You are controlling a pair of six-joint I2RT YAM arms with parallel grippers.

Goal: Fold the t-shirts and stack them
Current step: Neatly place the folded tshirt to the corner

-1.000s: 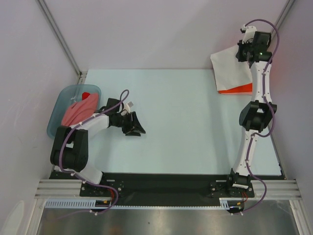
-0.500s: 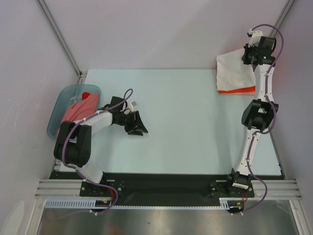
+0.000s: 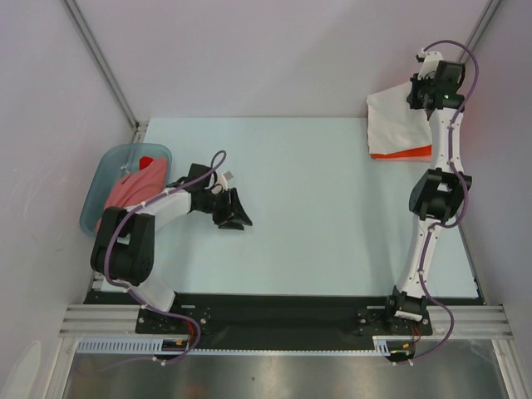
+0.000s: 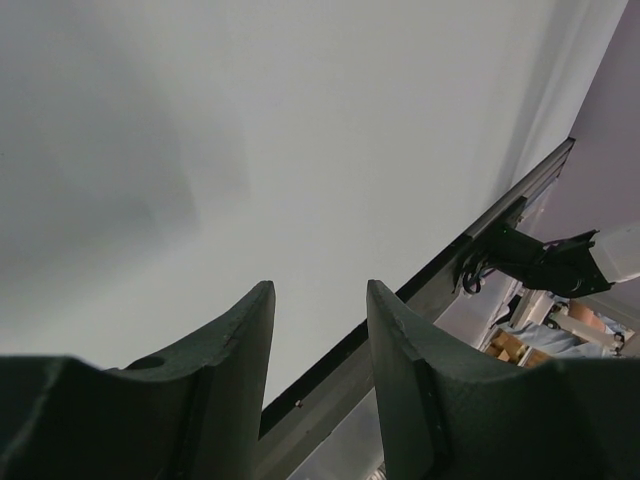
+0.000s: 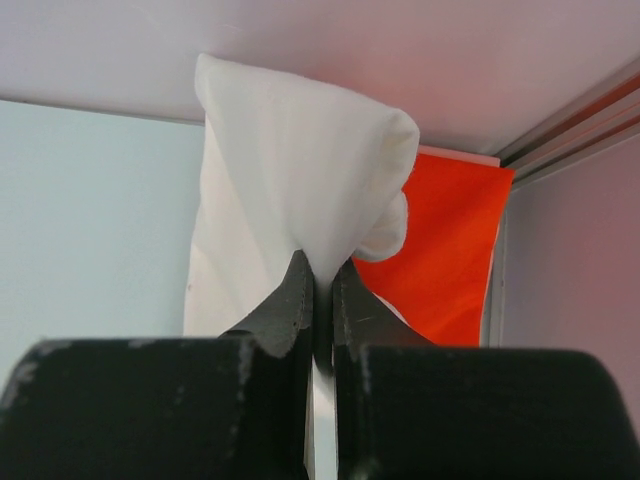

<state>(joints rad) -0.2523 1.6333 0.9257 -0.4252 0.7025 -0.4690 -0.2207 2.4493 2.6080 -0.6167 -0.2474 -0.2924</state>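
The white edge goes down and toward the side next, over the exposed orange-red strip point(image 5: 446, 250), still uncovered, and my right gripper releases it there.
A folded white t-shirt point(image 3: 396, 125) lies on a folded orange-red t-shirt point(image 3: 403, 153) at the table's far right corner. My right gripper point(image 3: 422, 98) is shut on a bunched edge of the white t-shirt point(image 5: 290, 190) and lifts it; the orange-red t-shirt point(image 5: 450, 250) shows beneath it. A salmon-pink t-shirt point(image 3: 133, 187) with a red one point(image 3: 146, 161) behind it fills the basin at the left. My left gripper point(image 3: 236, 218) is open and empty, low over the bare table right of the basin; its fingers point(image 4: 240, 350) frame only table.
The blue-grey plastic basin point(image 3: 100, 179) stands at the table's left edge. Walls close in the back and right sides near the stack. A black rail point(image 3: 274, 307) runs along the table's near edge by the arm bases.
My right gripper moved a little right and down with the white shirt edge, then eased slightly left. The left arm shifted a little right, then held still.
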